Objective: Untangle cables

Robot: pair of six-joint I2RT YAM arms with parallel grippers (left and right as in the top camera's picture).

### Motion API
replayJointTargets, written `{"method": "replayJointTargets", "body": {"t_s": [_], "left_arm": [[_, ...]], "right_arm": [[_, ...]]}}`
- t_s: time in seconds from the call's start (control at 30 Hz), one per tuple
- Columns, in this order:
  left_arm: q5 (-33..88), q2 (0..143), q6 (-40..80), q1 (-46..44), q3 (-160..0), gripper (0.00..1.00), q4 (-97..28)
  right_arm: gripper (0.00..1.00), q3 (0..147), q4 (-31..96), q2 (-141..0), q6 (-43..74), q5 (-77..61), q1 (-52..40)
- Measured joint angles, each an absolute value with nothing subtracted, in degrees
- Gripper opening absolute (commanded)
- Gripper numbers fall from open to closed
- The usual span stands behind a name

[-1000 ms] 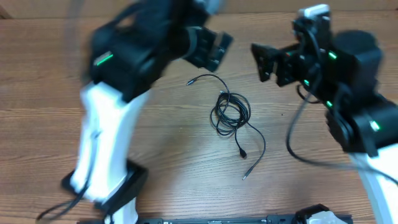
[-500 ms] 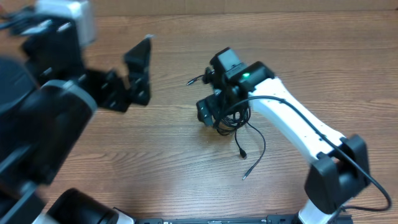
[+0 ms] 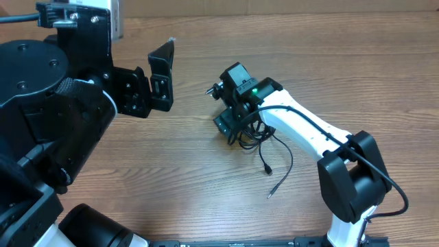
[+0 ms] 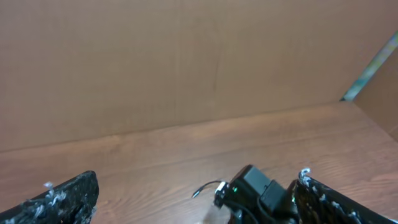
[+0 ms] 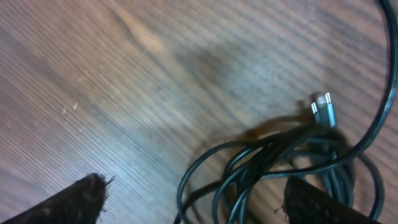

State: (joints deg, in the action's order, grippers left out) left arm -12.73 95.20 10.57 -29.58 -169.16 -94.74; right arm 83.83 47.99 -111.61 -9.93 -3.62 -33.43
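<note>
The robot will next lower its right gripper and shift it toward the right in the overhead view, onto the coil's bunched loops, since they lie nearer one open finger.
The cables lie as a small coil of thin black cord at the table's middle. Two loose ends trail toward the front, and one plug end points back left. My right gripper is down over the coil's left side. In the right wrist view its open gripper straddles the coil's loops, with a metal plug just beyond. My left gripper hangs open and empty well to the left of the coil. In its own view the left gripper frames the right wrist.
The table is bare brown wood. A cardboard wall closes off the back. The left arm's large body fills the left side of the overhead view. The right arm stretches in from the front right.
The right arm has swung in from the back right and dropped onto the coil. The left arm has pulled away to the left. The coil stays where it was.
</note>
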Motion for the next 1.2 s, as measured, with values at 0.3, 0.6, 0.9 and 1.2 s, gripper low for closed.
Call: {"method": "replayJointTargets", "body": {"t_s": [0.3,0.6,0.9,1.2], "left_arm": [[-14.7,95.2,10.6,-29.6,-169.2,1.0,-95.8],[-15.6,95.2,10.6,-29.6,-169.2,1.0,-96.0],[-15.7,95.2,10.6,-29.6,-169.2,1.0,-96.6],[-15.7,95.2,10.6,-29.6,-169.2,1.0,-96.8]], "right_arm": [[0.91,80.9,44.6,-111.9,-12.1,-4.1,-27.5],[0.84,80.9,44.1,-112.0,-12.3,-8.4,-26.7],[0.04,80.9,44.6,-117.0,-12.3,-10.1,-27.5],[0.04,89.7,63.9,-117.1,-11.7,-10.8,-27.5]]}}
